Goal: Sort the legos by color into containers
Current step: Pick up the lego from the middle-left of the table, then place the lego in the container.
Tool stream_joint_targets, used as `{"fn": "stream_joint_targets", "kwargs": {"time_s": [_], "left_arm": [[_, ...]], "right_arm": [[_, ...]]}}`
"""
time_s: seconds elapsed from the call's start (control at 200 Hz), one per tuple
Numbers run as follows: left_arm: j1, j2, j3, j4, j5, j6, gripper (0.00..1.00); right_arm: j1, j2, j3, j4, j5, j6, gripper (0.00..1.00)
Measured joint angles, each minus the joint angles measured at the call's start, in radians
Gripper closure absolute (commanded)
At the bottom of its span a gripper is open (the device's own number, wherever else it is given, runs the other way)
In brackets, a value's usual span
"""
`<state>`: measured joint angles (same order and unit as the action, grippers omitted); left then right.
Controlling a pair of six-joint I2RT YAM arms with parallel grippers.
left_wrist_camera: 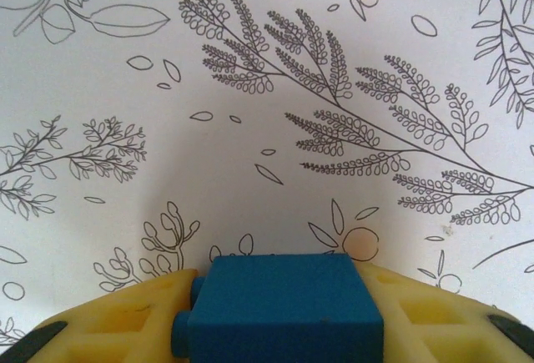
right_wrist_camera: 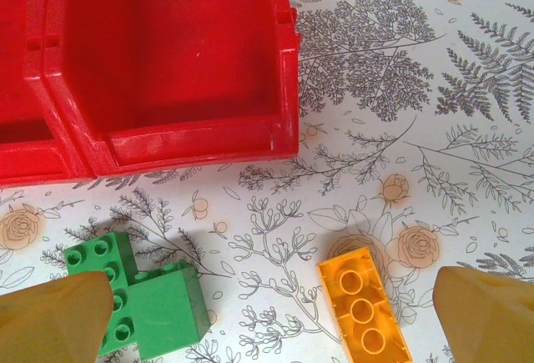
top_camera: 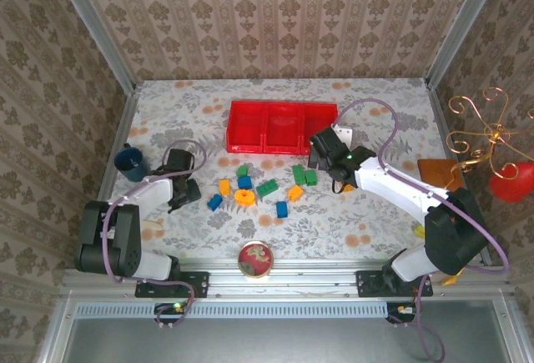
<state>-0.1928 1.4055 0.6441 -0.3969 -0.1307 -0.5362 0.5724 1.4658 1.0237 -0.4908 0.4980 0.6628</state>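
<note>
Next, my left gripper rises and carries the blue block over the tray's nearest end section to release it there, since that section lies outward of it and stands empty.
The red three-compartment tray stands at the back of the table. In front of it lie scattered legos: green blocks, blue blocks, orange blocks and the flat orange ring. My left gripper is low over the table at the left, shut on a blue block held between its yellow fingers. My right gripper hangs open just in front of the tray's right compartment. Two joined green blocks lie by its left finger, and an orange three-stud block by its right.
A dark blue cup stands at the left edge. A small red-rimmed dish sits at the front middle. A gold wire stand and a brown object are at the right. Patterned walls close in three sides.
</note>
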Motion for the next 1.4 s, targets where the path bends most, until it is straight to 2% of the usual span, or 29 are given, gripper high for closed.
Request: {"fn": "stream_joint_targets", "kwargs": {"time_s": [0.145,0.255,0.545,1.07,1.245,1.4], "left_arm": [[-0.011,0.000,0.002,-0.004,-0.008,0.000,0.65],[-0.052,0.000,0.027,-0.003,-0.007,0.002,0.66],[-0.167,0.023,0.266,0.032,-0.020,0.043,0.66],[-0.286,0.412,0.743,0.103,-0.023,0.187,0.65],[-0.304,0.500,0.828,0.098,-0.024,0.207,0.63],[-0.304,0.549,0.855,0.087,-0.029,0.216,0.55]], "right_arm": [[0.000,0.000,0.000,-0.010,0.000,0.003,0.00],[0.000,0.000,0.000,-0.015,0.000,0.013,0.00],[0.000,0.000,0.000,-0.049,0.016,0.046,0.00],[0.000,-0.087,-0.066,-0.052,0.030,0.082,0.00],[0.000,-0.109,-0.071,-0.051,0.032,0.093,0.00],[0.000,-0.109,-0.087,-0.051,0.031,0.094,0.00]]}}
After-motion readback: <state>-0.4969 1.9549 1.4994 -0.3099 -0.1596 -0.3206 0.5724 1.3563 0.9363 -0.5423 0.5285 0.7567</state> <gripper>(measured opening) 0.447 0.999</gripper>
